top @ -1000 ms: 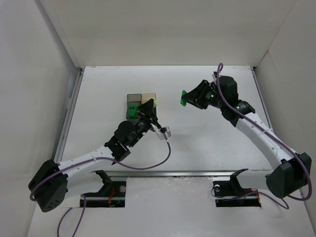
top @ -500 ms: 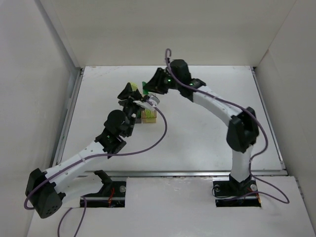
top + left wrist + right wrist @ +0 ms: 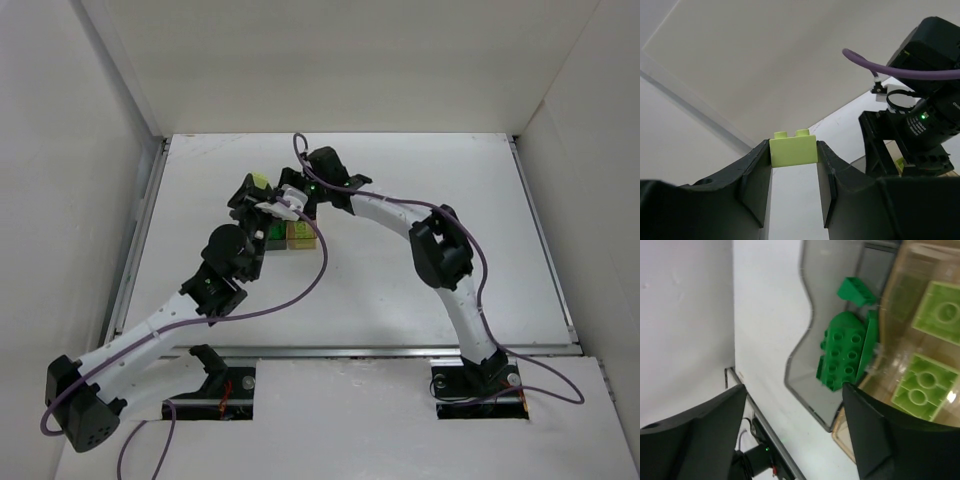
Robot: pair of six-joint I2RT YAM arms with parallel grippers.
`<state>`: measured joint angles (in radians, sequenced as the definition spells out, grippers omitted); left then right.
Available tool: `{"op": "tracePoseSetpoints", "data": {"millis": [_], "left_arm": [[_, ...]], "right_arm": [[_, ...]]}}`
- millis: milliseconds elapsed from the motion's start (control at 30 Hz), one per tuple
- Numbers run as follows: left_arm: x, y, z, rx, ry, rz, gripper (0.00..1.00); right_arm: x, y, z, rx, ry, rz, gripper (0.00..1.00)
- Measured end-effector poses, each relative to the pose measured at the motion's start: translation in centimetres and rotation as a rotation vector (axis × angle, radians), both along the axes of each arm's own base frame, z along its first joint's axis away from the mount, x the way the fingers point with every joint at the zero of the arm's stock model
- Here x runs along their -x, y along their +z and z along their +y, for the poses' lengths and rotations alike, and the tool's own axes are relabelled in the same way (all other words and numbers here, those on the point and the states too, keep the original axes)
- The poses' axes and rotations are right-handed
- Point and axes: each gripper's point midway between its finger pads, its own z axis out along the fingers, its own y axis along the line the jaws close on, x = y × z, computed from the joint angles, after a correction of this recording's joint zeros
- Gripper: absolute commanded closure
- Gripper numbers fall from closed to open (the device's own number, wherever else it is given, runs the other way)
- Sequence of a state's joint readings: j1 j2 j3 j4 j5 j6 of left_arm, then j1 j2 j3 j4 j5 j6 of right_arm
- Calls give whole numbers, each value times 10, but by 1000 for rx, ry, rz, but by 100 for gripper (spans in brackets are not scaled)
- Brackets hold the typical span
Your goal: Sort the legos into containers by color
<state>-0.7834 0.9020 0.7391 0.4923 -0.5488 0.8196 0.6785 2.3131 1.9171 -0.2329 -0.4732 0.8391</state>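
Note:
My left gripper goes to the right in the top view next, tilting downward, over the amber bin (image 3: 301, 237) and releases, since pale yellow-green legos lie inside.
My left gripper (image 3: 256, 188) is shut on a pale yellow-green lego (image 3: 258, 180) and holds it in the air just left of and behind the bins. In the left wrist view the brick (image 3: 793, 148) sits studs-up between the fingertips. My right gripper (image 3: 303, 197) hangs open and empty over the containers (image 3: 795, 390). The smoky dark grey bin (image 3: 830, 265) holds dark green legos (image 3: 842, 357). The adjoining amber bin (image 3: 892, 365) holds pale yellow-green legos (image 3: 922, 387). From above, the grey bin (image 3: 272, 238) is on the left and the amber bin (image 3: 301, 237) on the right.
The two grippers are close together above the bins; the right wrist (image 3: 920, 125) fills the right side of the left wrist view. White walls enclose the table (image 3: 420, 260) at the left, back and right. A metal rail (image 3: 400, 350) runs along the near edge.
The right gripper swung left from mid-table to over the bins with a dark green brick and now is open and empty. The left gripper rose back-left from the bins with the pale brick.

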Motion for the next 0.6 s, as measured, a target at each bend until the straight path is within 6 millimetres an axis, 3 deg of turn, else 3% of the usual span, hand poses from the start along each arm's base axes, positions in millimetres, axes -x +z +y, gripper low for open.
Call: {"op": "tracePoseSetpoints", "data": {"millis": [100, 233, 367, 467, 600], "left_arm": [[-1, -3, -2, 8, -7, 10, 100], [-3, -10, -9, 12, -33, 33, 100], [-7, -34, -30, -6, -114, 112, 100], [-9, -71, -64, -35, -248, 237, 100], [-14, -129, -93, -27, -350, 422, 100]], "right_arm": [[1, 16, 5, -38, 33, -26, 5], [6, 32, 5, -60, 63, -52, 5], [7, 71, -12, -87, 44, -101, 5], [4, 110, -59, -98, -41, -146, 5], [-25, 156, -164, -79, -264, -261, 5]]}}
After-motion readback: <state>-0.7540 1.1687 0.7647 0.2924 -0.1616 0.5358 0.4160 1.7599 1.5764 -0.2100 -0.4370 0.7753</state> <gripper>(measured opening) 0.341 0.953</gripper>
